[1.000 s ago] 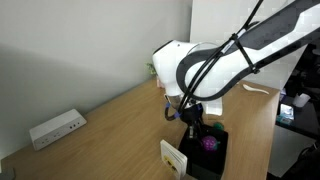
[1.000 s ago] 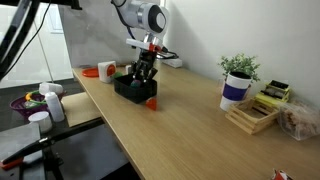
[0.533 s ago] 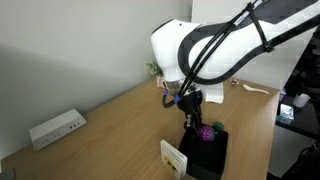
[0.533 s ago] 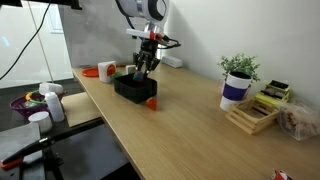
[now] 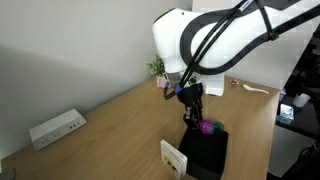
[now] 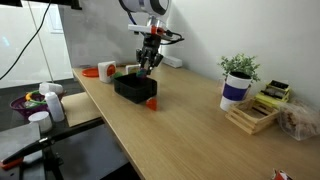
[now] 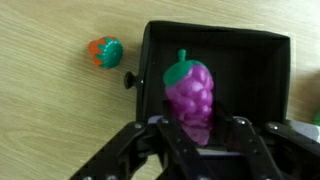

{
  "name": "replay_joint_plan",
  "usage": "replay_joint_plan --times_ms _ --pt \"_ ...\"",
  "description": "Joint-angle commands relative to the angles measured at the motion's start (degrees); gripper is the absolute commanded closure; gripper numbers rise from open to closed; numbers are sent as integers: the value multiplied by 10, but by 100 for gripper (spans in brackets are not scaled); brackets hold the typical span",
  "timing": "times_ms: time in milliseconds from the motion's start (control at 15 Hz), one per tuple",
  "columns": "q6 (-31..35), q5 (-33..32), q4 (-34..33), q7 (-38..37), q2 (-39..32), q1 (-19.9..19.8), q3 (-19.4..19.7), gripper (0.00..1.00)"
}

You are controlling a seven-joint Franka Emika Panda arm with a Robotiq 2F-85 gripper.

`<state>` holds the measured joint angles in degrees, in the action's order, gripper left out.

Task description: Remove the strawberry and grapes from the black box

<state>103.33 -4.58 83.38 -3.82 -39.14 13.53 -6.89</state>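
Note:
My gripper should carry the grapes to the left in the wrist view, then lower and release them, because there is clear tabletop beside the strawberry below on that side.
The purple grapes point(image 7: 188, 95) with a green cap hang between my gripper's fingers point(image 7: 195, 135), which are shut on them. They are held above the black box point(image 7: 215, 35), clear of its floor. In both exterior views the gripper point(image 5: 193, 117) point(image 6: 148, 62) is raised over the box point(image 5: 205, 157) point(image 6: 133, 90), with the grapes point(image 5: 206, 128) at its tips. The red strawberry point(image 7: 103, 51) with green leaves lies on the wooden table outside the box, near one of its corners; it also shows in an exterior view point(image 6: 151, 102).
A white rectangular device point(image 5: 55, 128) lies near the wall. A white card point(image 5: 173, 157) stands beside the box. A potted plant point(image 6: 238, 82), a wooden stack point(image 6: 255, 112) and an orange item point(image 6: 90, 72) stand on the table. A purple basket and white cups point(image 6: 33, 101) sit on a side stand.
My gripper has risen out of the black box with the grapes held in it. The strawberry has not moved.

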Motion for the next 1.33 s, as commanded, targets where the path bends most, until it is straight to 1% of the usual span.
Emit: replay_joint_plan --times_ms 0,333,600,1000,1267 --pt "6 4 52 -18 35 -13 16 83" --pt "24 21 124 -37 77 -45 35 83" --pt "26 30 156 -40 97 -64 42 83" --pt "25 39 163 -40 90 -73 46 83" --pt "21 67 163 -26 74 -100 55 83"
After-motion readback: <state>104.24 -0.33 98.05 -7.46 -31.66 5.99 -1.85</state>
